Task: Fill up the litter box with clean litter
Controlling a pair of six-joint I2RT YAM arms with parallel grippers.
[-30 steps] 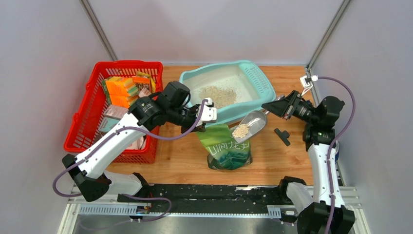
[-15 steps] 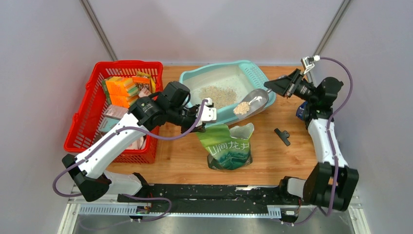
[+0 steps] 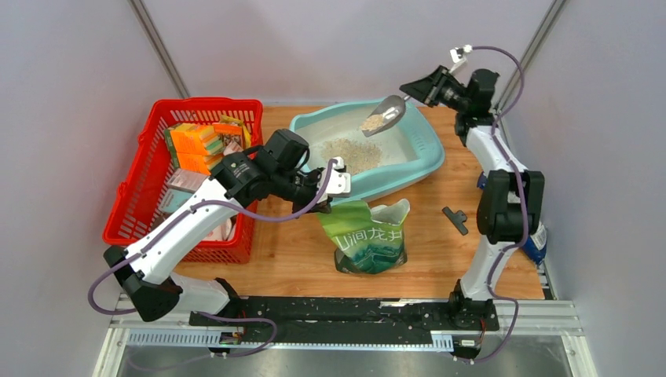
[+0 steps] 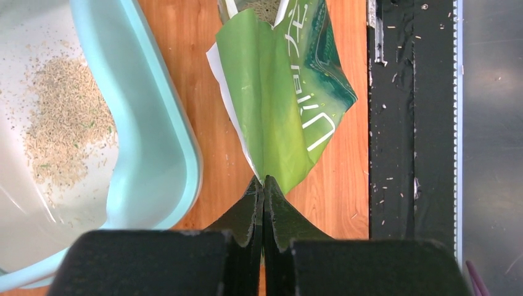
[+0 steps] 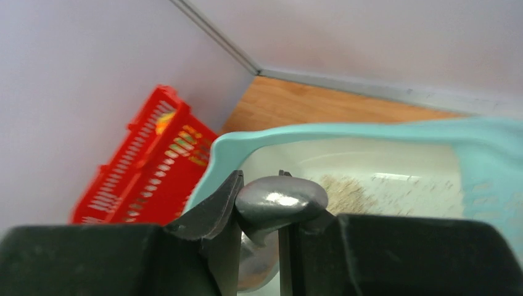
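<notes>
The wood beside the green bag is below and back from my right gripper, so next I will move the gripper back and down and release the scoop there.
The light-teal litter box sits at the back middle of the table, with a tan pile of clean litter inside; both also show in the left wrist view, the box and the pile. My right gripper is shut on the handle of a grey metal scoop, which holds litter above the box's far side; the handle shows between the jaws. My left gripper is shut on the edge of the green litter bag, standing in front of the box.
A red mesh basket with sponges and packets stands at the left. A small black part lies on the wood at the right. A black rail runs along the near edge.
My right gripper has moved the loaded scoop from beside the bag back, over the far side of the litter box. The left arm has not moved.
</notes>
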